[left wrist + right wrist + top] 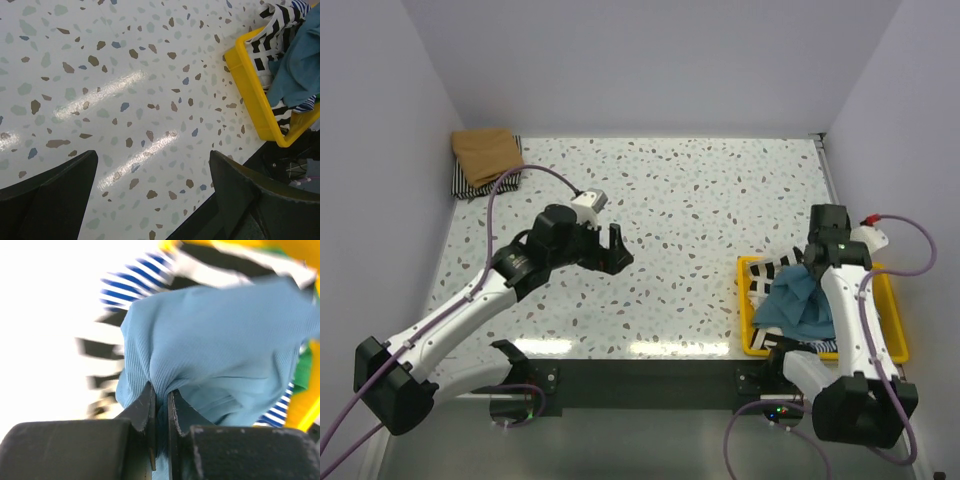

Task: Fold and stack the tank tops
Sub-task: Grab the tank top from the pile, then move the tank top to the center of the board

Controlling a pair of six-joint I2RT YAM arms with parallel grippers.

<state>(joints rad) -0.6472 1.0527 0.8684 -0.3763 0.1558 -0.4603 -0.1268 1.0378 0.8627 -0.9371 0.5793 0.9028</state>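
My right gripper lifts the teal-blue tank top up out of the yellow tray next, then will let go of it high in the air so that it lands on the bare middle of the table.
A teal-blue tank top lies bunched on top of the pile in the yellow tray at the right. My right gripper is shut on a fold of this teal-blue tank top. Black-and-white striped tank tops lie under it, and a strip of green cloth shows at the tray's side. A tan-brown tank top lies folded on a striped one at the table's far left corner. My left gripper hangs open over the bare speckled table, its fingers wide apart with nothing between them.
The yellow tray stands at the table's near right edge, seen at the upper right of the left wrist view. Grey walls close in the table on the left, back and right. A dark strip runs along the near edge between the arm bases.
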